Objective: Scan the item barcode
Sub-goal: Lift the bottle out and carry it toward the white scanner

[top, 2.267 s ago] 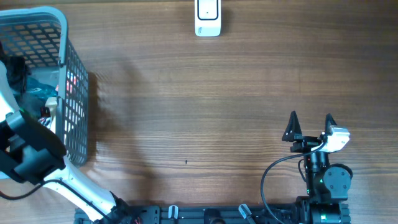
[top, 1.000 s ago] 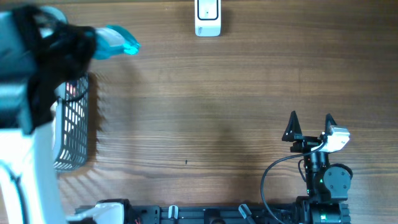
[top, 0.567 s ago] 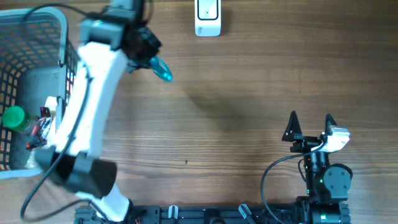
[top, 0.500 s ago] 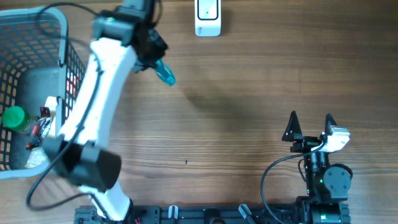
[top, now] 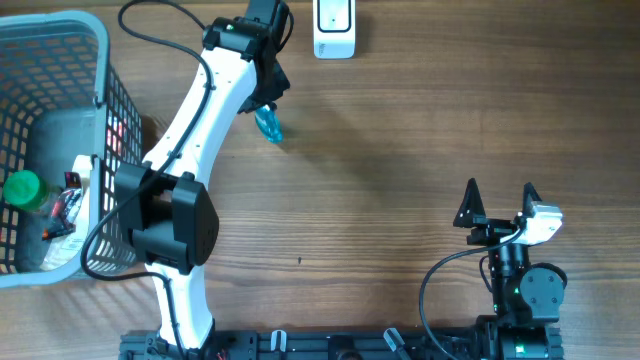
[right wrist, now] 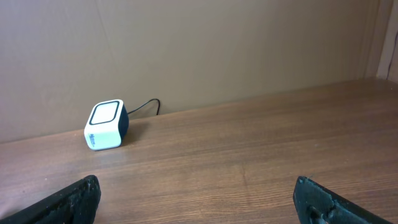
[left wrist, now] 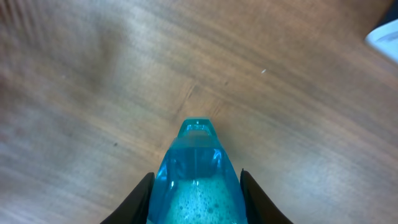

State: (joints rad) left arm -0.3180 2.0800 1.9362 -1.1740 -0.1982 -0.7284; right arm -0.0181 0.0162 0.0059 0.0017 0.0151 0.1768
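I should turn and lower my left gripper next and release the blue container [left wrist: 198, 168] on the bare wood near the scanner. That wood is clear below my left gripper's fingers.
The item is a clear blue container of foamy liquid [top: 269, 124], held above the wooden table. My left gripper [top: 266, 98] is shut on it, just left of and nearer than the white barcode scanner [top: 334, 28]. In the left wrist view the blue container [left wrist: 198, 168] fills the gap between the two black fingers [left wrist: 140, 199], its narrow end pointing away. No barcode shows on it. My right gripper [top: 497, 203] stands open at the lower right with nothing in it; its wrist view shows the scanner [right wrist: 106, 125] far off at the left.
A grey-blue plastic basket [top: 100, 40] stands at the left edge, holding a green-capped bottle [top: 22, 188] and other packets. The scanner's cable [right wrist: 144, 106] runs to the back wall. The right arm's base sits at the front edge.
My left arm has swung from over the basket to the right, carrying the blue container toward the scanner. The right arm has not moved.
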